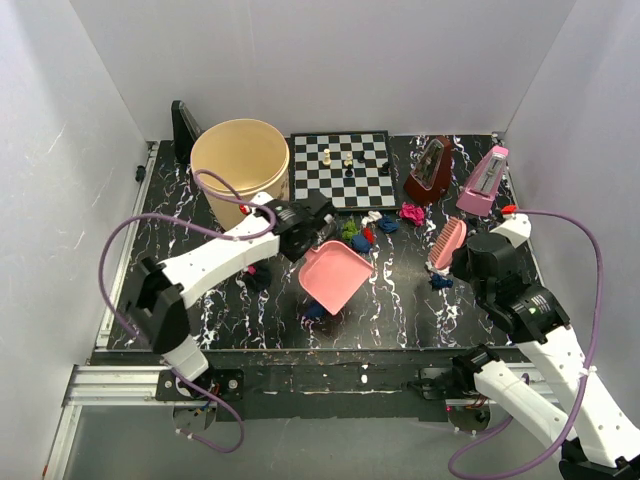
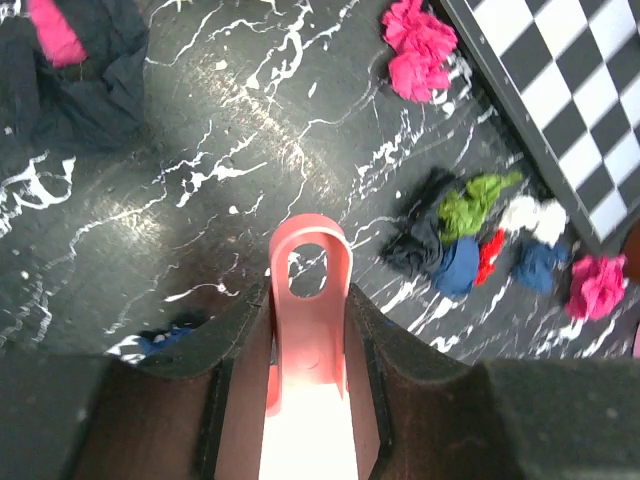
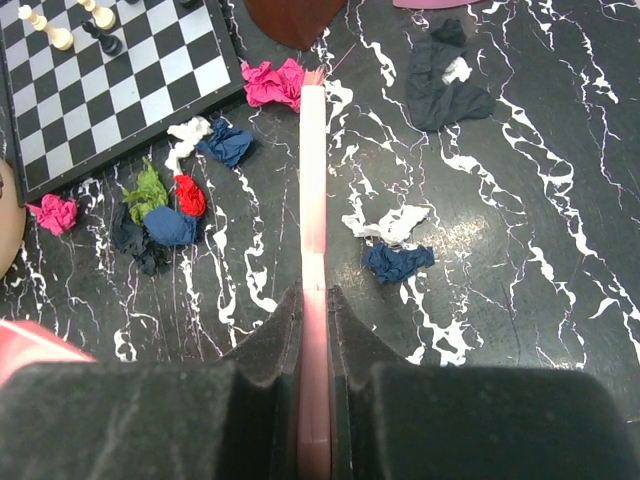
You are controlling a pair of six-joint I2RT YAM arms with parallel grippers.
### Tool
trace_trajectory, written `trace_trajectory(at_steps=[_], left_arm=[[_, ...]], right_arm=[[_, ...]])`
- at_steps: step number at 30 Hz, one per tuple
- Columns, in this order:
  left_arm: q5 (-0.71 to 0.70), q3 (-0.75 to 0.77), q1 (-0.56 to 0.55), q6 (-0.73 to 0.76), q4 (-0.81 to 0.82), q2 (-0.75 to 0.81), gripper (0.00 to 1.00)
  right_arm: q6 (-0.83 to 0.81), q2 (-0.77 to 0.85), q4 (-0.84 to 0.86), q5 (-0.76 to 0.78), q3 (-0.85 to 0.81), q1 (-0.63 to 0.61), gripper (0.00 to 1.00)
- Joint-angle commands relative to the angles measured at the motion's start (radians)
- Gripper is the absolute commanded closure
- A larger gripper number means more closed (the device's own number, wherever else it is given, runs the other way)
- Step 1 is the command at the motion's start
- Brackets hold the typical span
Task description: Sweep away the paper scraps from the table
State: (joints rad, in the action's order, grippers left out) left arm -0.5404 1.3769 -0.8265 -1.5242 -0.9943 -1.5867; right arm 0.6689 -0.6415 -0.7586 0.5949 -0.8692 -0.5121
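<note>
The dustpan is hanging raised, so my left gripper will next go down toward the left in the top view and let go of the dustpan (image 1: 335, 275) with its handle over the dark wad.
Paper scraps lie on the black marbled table (image 1: 400, 310): a green, red, blue and white cluster (image 1: 364, 232), a magenta wad (image 1: 411, 213), a blue one (image 1: 441, 282), and dark ones (image 1: 257, 278) (image 1: 315, 312). My left gripper (image 1: 318, 222) is shut on the handle (image 2: 310, 300) of a pink dustpan (image 1: 335, 275), which hangs raised above the table just left of the cluster (image 2: 470, 235). My right gripper (image 1: 455, 262) is shut on a pink brush (image 1: 447, 243), seen edge-on in the right wrist view (image 3: 314, 180). The cluster (image 3: 160, 210) is to the brush's left; a blue wad (image 3: 398, 262) and a white scrap (image 3: 395, 222) are to its right.
A beige bucket (image 1: 240, 160) stands at the back left beside a chessboard (image 1: 340, 168) with a few pieces. A dark red metronome (image 1: 432, 170) and a pink one (image 1: 483, 182) stand at the back right. White walls enclose the table.
</note>
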Motion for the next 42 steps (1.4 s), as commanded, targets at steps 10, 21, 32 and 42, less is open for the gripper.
trace_trajectory(at_steps=[10, 21, 32, 42], left_arm=[[-0.158, -0.036, -0.039, -0.873, -0.492, -0.043, 0.77], [-0.289, -0.073, -0.039, -0.854, -0.552, -0.012, 0.02], [-0.18, -0.212, -0.045, 0.879, 0.191, 0.218, 0.02], [0.284, -0.308, -0.042, 1.458, 0.241, 0.363, 0.02]], right_arm=[[-0.034, 0.085, 0.041, -0.023, 0.009, 0.001, 0.99], [-0.041, 0.066, 0.059, -0.053, 0.013, 0.001, 0.99], [-0.121, 0.106, 0.122, -0.176, 0.032, 0.001, 0.99], [-0.129, 0.124, 0.108, -0.244, 0.022, 0.001, 0.99]])
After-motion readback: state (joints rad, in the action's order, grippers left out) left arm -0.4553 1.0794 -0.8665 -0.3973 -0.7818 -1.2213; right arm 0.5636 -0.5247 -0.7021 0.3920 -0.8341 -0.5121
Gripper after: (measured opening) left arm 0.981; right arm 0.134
